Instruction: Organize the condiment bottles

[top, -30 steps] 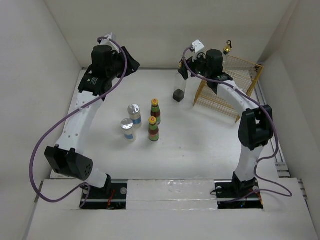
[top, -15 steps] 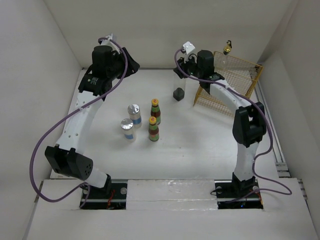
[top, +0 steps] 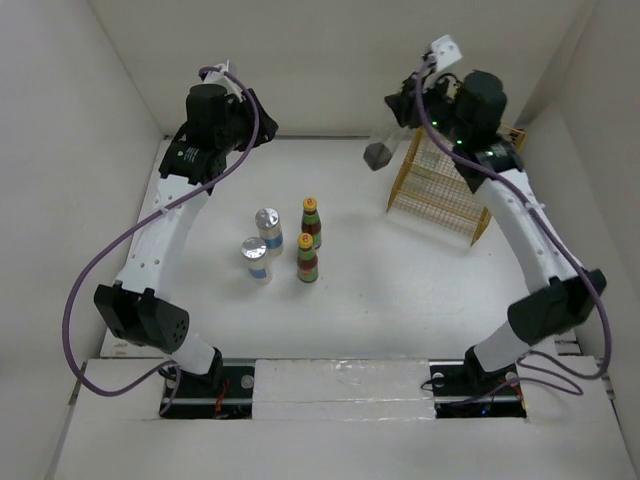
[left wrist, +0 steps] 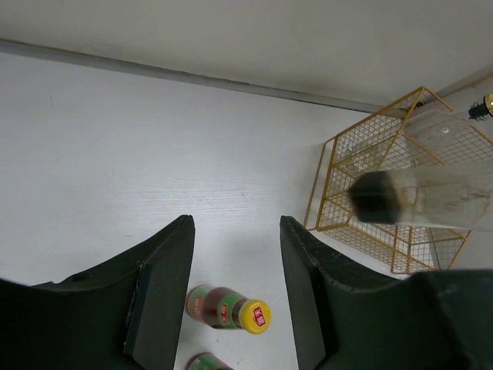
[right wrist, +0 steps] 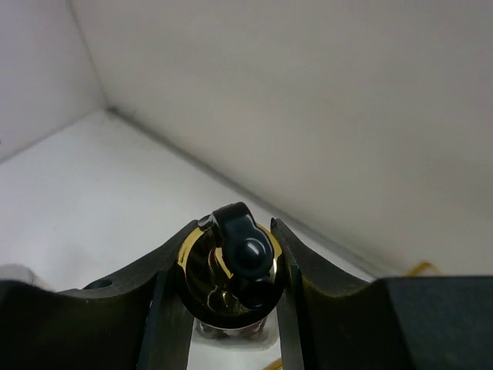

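The basket's free half (top: 468,192) is below my right gripper and to its right in the top view, so I should next swing that gripper past the second bottle, lower it and release.
My right gripper (top: 403,108) is shut on the gold cap (right wrist: 231,266) of a tall clear glass bottle (top: 380,150). It holds the bottle tilted in the air, just left of the yellow wire basket (top: 440,190). The bottle also shows in the left wrist view (left wrist: 420,199). The second glass bottle's gold cap (left wrist: 483,107) sticks out past the basket's top edge. Two dark bottles (top: 311,220) (top: 307,258) with yellow caps and two white silver-lidded bottles (top: 268,228) (top: 256,257) stand mid-table. My left gripper (top: 262,124) is open and empty, high above the dark bottles (left wrist: 227,307).
The white back wall and side walls close in the table. The wire basket (left wrist: 370,193) lies at the back right corner. The right arm's purple cable loops near its base at the right edge.
My right gripper has lifted the glass bottle off the table and carried it up and to the right, towards the basket. The left arm has barely moved.
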Controlling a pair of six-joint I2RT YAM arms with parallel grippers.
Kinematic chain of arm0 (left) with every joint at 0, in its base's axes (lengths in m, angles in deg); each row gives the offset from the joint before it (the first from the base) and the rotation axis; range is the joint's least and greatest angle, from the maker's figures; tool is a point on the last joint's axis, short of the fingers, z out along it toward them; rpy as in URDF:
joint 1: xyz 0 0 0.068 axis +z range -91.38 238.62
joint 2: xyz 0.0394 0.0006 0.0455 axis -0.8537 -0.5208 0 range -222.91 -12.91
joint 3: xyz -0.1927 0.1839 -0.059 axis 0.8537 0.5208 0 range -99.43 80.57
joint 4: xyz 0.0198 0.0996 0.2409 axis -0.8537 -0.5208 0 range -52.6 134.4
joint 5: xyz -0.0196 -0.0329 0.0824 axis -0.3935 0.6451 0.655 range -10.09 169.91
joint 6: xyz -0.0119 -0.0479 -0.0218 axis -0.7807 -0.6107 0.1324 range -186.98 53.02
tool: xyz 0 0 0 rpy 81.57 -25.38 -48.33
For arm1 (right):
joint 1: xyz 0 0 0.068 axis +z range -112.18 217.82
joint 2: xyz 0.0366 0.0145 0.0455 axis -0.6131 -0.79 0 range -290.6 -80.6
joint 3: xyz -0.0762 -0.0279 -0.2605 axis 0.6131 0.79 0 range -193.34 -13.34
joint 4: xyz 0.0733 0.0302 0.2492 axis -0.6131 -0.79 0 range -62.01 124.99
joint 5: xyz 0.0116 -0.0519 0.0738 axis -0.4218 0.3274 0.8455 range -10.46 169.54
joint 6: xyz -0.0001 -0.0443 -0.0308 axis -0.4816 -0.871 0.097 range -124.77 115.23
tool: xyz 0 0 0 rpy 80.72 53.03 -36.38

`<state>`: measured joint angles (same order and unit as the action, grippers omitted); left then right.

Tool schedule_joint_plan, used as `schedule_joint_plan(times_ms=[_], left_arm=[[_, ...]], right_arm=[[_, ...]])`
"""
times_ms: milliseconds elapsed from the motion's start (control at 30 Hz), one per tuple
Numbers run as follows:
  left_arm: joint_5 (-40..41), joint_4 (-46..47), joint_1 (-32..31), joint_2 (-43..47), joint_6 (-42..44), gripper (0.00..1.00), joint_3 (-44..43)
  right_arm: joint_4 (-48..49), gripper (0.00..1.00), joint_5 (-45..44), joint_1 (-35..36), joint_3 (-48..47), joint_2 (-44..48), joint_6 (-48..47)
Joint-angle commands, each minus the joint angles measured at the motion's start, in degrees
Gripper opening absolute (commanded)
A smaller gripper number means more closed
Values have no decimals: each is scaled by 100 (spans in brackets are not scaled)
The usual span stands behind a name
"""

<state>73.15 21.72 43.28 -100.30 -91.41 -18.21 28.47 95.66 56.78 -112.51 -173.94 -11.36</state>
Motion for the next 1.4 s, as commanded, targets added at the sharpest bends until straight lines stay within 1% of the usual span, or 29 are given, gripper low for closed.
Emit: schedule_joint_plan(times_ms=[0, 67, 100, 200, 267, 400, 500, 567, 800, 933, 1067, 1167, 1300, 1367], left_arm=[[123, 9, -14, 30, 228, 44, -299], [71, 61, -14, -23, 228, 44, -299], [70, 62, -14, -23, 228, 44, -299], [-113, 114, -14, -164, 228, 44, -299], [-193, 114, -14, -313, 228, 44, -422], [-386, 114, -14, -375, 228, 44, -423], [-571, 219, -14, -375, 228, 44, -283], [-642, 220, -14, -375, 228, 44, -282], [-756, 281, -14, -375, 123, 44, -168], [-818, 334, -14, -427, 122, 44, -168], [-818, 334, -14, -427, 69, 44, -168], [-818, 334, -14, -427, 69, 44, -220], [-818, 334, -14, -427, 69, 44, -151], [-818, 334, -14, -427, 69, 44, -150]], right_arm=[[-32, 5, -600, -445, -436, 755, 132], [-260, 4, -759, -656, -576, 896, 263], [-549, 4, -864, -840, -681, 957, 342], [-1059, 2, -1285, -1113, -1147, 905, 343], [-1245, 2, -1365, -1438, -1427, 774, 343], [-1316, 1, -1533, -1904, -1692, 546, 421], [-1167, 0, -1621, -2229, -1850, 379, 527], [-1167, 0, -1568, -2457, -2035, 247, 588], [-1087, 0, -1340, -2880, -2448, -210, 773], [-1088, 0, -1339, -2933, -2808, -579, 904], [-1088, 0, -1541, -2986, -3274, -1010, 1019], [-816, 0, -1699, -2986, -3205, -1090, 1221], [-193, 0, -2051, -2880, -2626, -932, 1301], [-112, 0, -2243, -2828, -2475, -853, 1301]])
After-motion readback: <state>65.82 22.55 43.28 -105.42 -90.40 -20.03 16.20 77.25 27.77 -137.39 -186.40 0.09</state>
